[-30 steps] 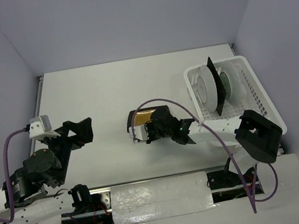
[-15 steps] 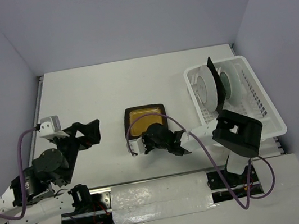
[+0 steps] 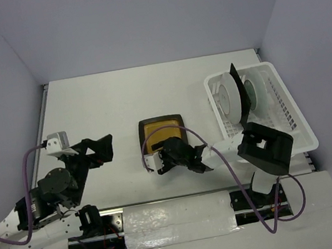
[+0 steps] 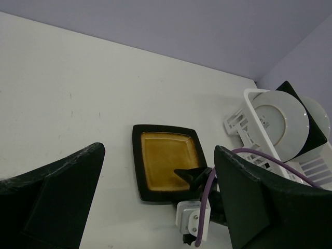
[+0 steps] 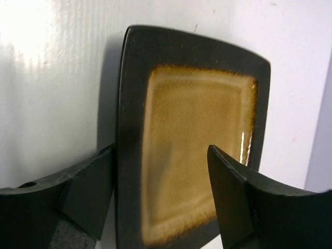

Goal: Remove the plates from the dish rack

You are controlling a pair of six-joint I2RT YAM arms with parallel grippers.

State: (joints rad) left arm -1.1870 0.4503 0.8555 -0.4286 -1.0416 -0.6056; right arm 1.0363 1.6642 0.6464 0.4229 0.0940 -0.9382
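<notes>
Open rack (image 3: 291, 118) beside the wall-side round plate's rim (image 3: 261, 84) leaves room for my fingers. I need to raise my right gripper next, move it across past the black plate and bring it down onto that rim.
The amber-centred square plate (image 3: 162, 131) lies flat on the table, left of the dish rack (image 3: 291, 118). My right gripper (image 3: 171, 147) stands open at the plate's near edge. In the right wrist view the plate (image 5: 197, 150) fills the gap of the gripper (image 5: 160, 150), with one finger (image 5: 88, 192) off its left rim and the other over its right part, neither pressing it. A pale round plate (image 3: 231, 95), a black square plate (image 3: 242, 101) and another round plate (image 3: 254, 90) stand on edge in the rack. My left gripper (image 3: 98, 149) is open and empty, well left of the amber plate (image 4: 166, 158).
The rack (image 4: 248, 129) sits against the table's right edge, near the right wall. The right arm's purple cable (image 3: 222, 160) loops over the table in front of the rack. Bare white table (image 3: 118, 100) stretches behind and left of the amber plate.
My right gripper has opened and let go of the amber plate, which was held tilted and now lies flat. The right arm moved down. The left arm edged slightly right.
</notes>
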